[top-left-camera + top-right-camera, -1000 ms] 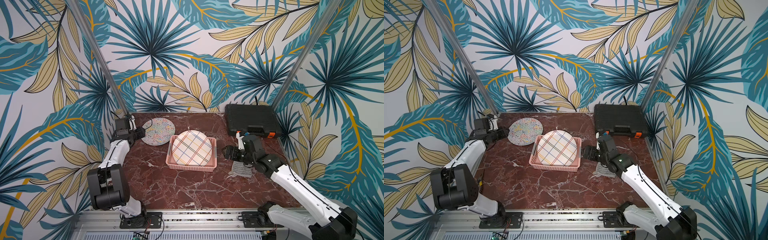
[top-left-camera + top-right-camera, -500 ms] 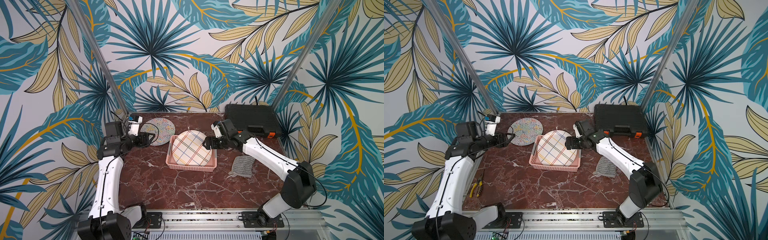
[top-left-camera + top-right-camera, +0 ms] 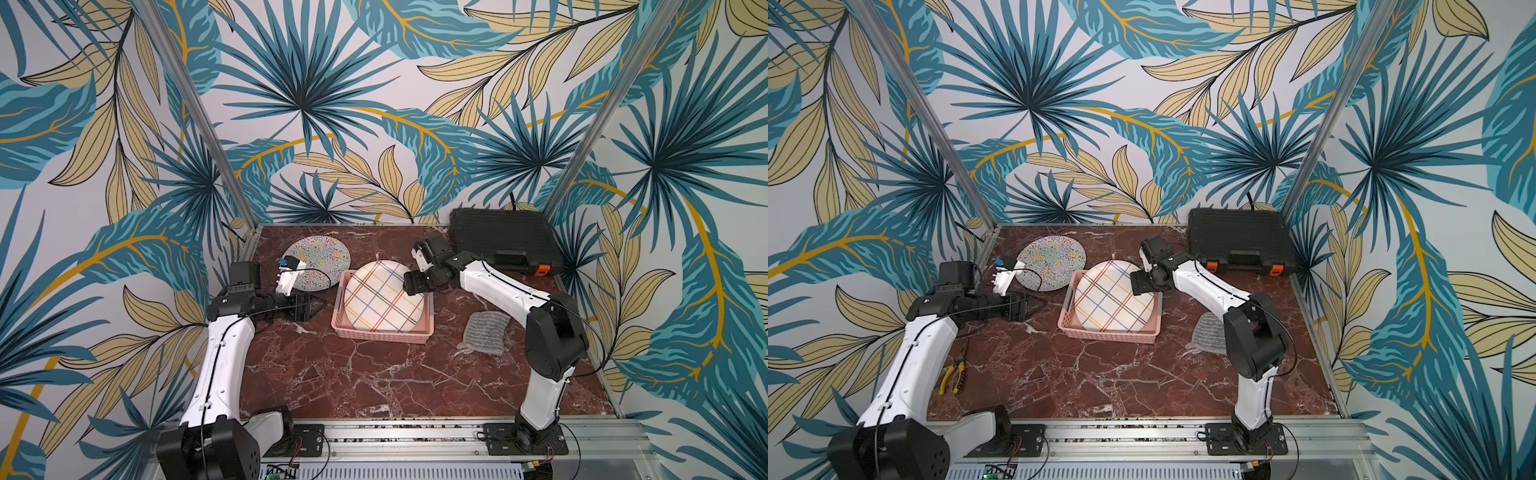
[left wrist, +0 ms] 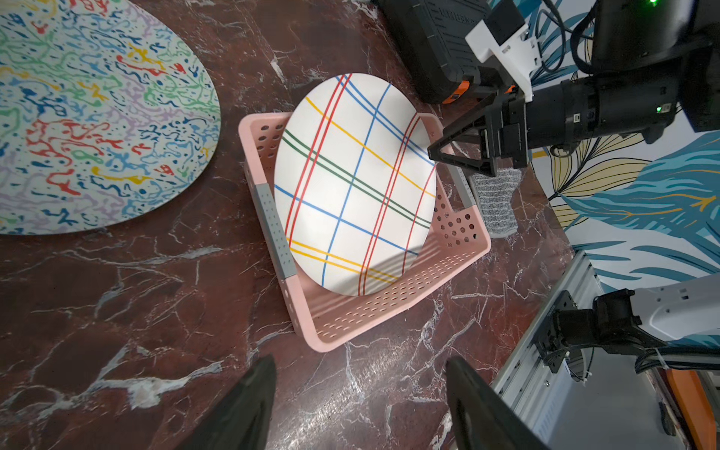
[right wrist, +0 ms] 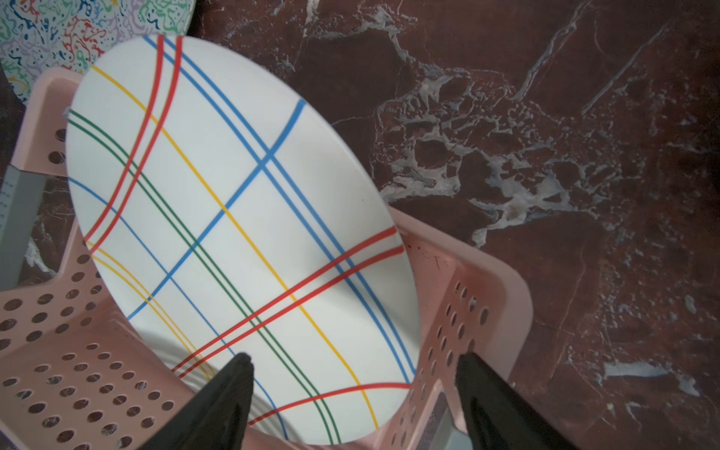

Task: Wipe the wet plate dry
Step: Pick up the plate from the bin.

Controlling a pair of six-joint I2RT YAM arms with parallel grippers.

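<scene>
The plate leans tilted in the basket, so next I need to bring my right gripper in toward the plate point(image 3: 384, 297) with a turn, until the plate's rim is between its open fingers.
A white plate point(image 3: 384, 297) point(image 3: 1115, 297) with coloured crossing stripes leans tilted inside a pink perforated basket point(image 3: 380, 334) point(image 3: 1106, 332). My right gripper point(image 3: 415, 286) point(image 5: 352, 362) is open. Its jaws straddle the plate's point(image 5: 241, 218) right rim and the basket's point(image 5: 487, 296) side wall, gripping nothing. A grey cloth point(image 3: 486, 332) point(image 3: 1208, 332) lies loose on the table, right of the basket. My left gripper point(image 3: 313, 307) point(image 4: 358, 362) is open and empty above bare table just left of the basket point(image 4: 389, 311), pointing at the plate point(image 4: 354, 183).
A round speckled multicoloured disc point(image 3: 318, 262) lies flat at the back left. A black tool case point(image 3: 505, 239) fills the back right corner. Yellow-handled pliers point(image 3: 953, 374) lie at the table's left edge. An aluminium rail point(image 3: 395, 432) runs along the front.
My left arm swung out from the back left corner to beside the basket and its jaws opened. My right arm left the cloth's side and moved to the plate's right rim.
</scene>
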